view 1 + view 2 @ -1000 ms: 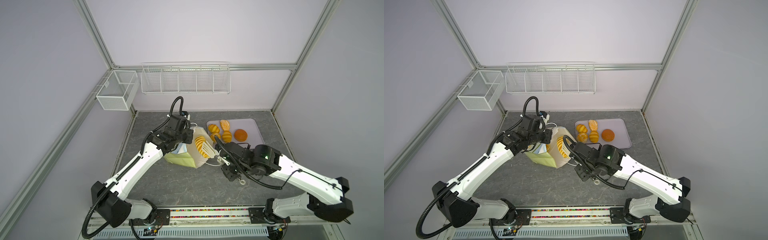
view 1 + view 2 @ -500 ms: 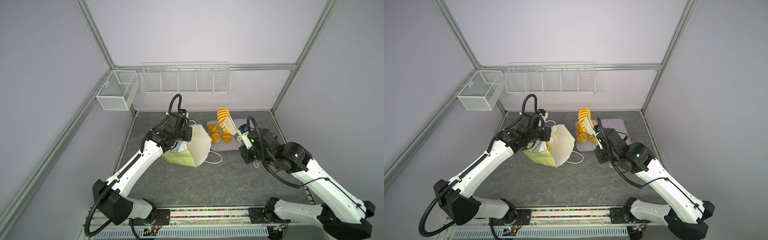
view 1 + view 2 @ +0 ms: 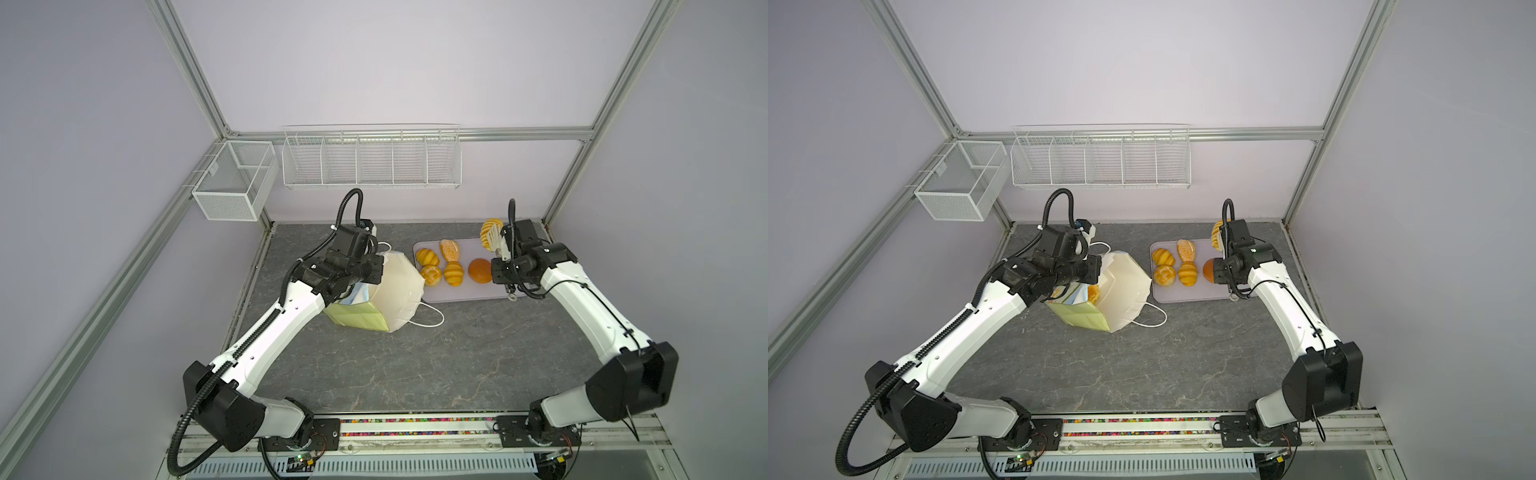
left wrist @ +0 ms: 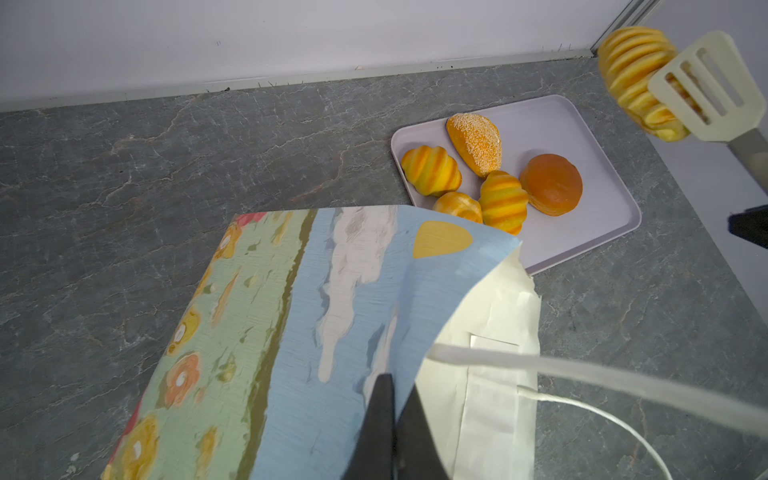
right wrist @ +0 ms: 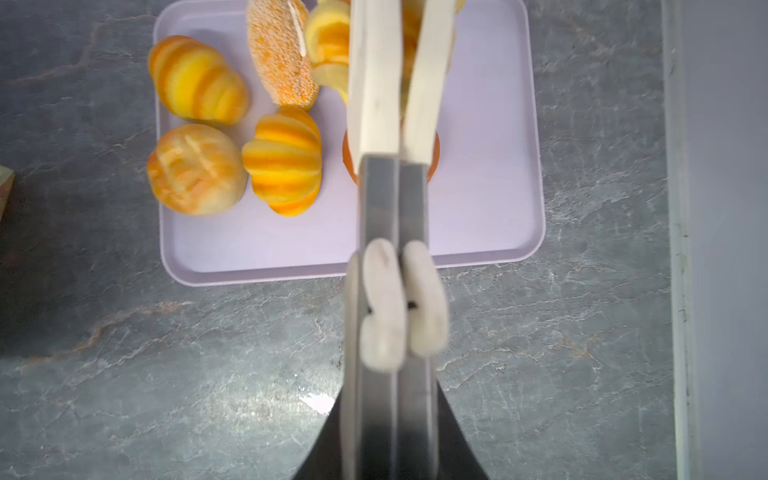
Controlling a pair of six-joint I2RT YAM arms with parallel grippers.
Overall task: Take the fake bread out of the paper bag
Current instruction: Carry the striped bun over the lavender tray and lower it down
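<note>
The right gripper comes down and toward the sesame pastry next, with bare tray showing (image 3: 469, 247) beside it, lays the loaf there and eases its squeeze so the steel tongs spread open.
The paper bag (image 3: 397, 291) lies tilted on the table with its white inside facing the tray. My left gripper (image 4: 392, 384) is shut on the bag's printed rim (image 4: 332, 291). One orange piece of fake bread (image 3: 1093, 293) shows inside the bag. My right gripper (image 5: 390, 397) is shut on steel tongs (image 5: 392, 187), and their cream heads (image 4: 706, 87) pinch a long striped loaf (image 3: 489, 230) in the air above the tray's far right corner. Several more pastries (image 3: 450, 249) lie on the lilac tray (image 3: 469, 293).
A long white wire basket (image 3: 370, 158) hangs on the back wall and a mesh basket (image 3: 232, 183) on the left frame. A white cord handle (image 3: 428, 320) trails from the bag onto the grey table (image 3: 415, 365). The right wall stands close to the tray.
My right arm has drawn the tongs and striped loaf out of the bag and swung them right and back, over the tray. The left gripper has kept its hold on the bag.
</note>
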